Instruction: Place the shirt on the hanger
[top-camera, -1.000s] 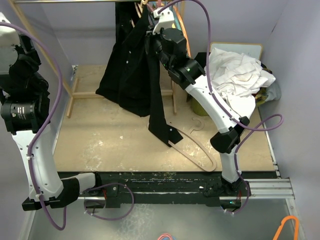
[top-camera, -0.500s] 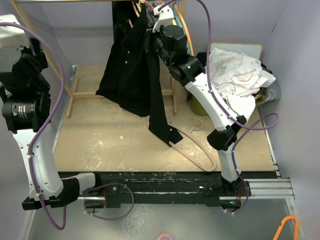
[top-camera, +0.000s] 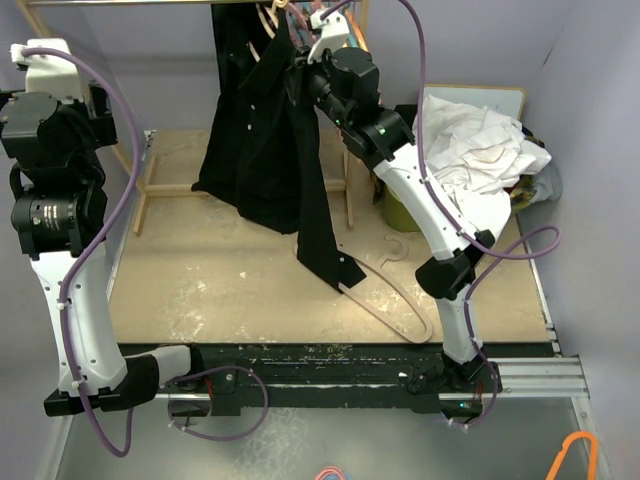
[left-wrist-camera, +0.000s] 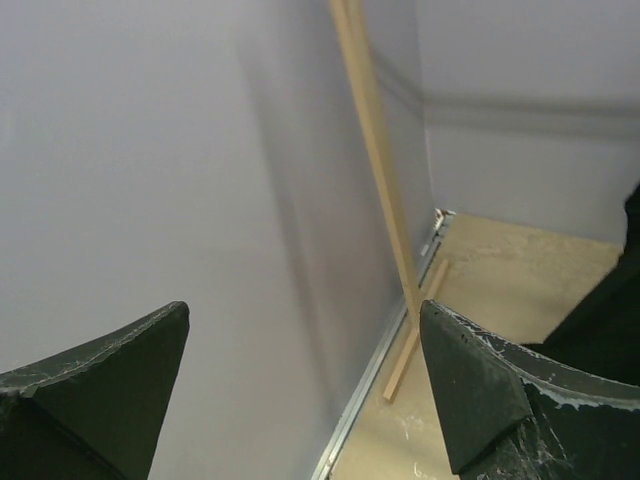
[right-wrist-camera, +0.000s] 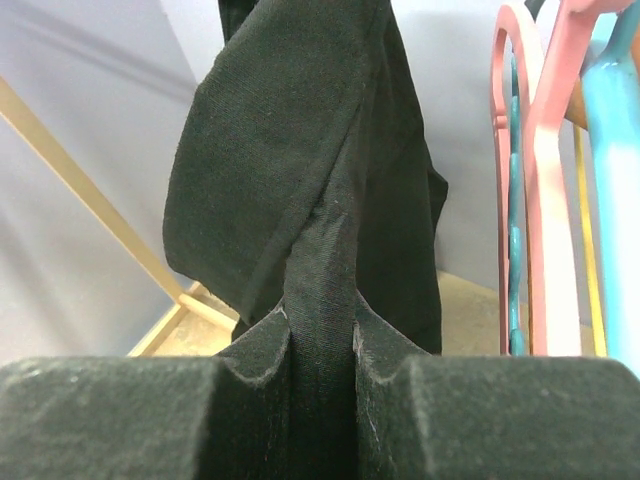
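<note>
The pink hanger (right-wrist-camera: 548, 220) is right of my right gripper in the wrist view. The fold eases toward it next and gets released, as fabric already covers the cream hanger.
The black shirt (top-camera: 265, 150) hangs from high at the back of the table, with one long part trailing down to the tabletop. My right gripper (top-camera: 299, 76) is shut on a fold of the shirt near its top. The right wrist view shows this fold (right-wrist-camera: 320, 250) pinched between the pads (right-wrist-camera: 250, 350). A thin pale cream hanger (top-camera: 268, 18) shows only as a curved piece above the shirt's top; the rest is hidden by fabric. My left gripper (left-wrist-camera: 303, 312) is open and empty, raised at the far left, facing the wall and a wooden post (left-wrist-camera: 380, 170).
A pinkish-tan hanger (top-camera: 392, 298) lies on the table under the shirt's trailing end. A pile of white cloth (top-camera: 478, 150) sits at the back right. Pink (right-wrist-camera: 545, 200) and teal (right-wrist-camera: 610, 200) hangers hang right of the shirt. A wooden rack base (top-camera: 150, 188) stands at the back left.
My right gripper has kept the shirt's top at about the same height. My left arm has lowered and swung its wrist toward the rack.
</note>
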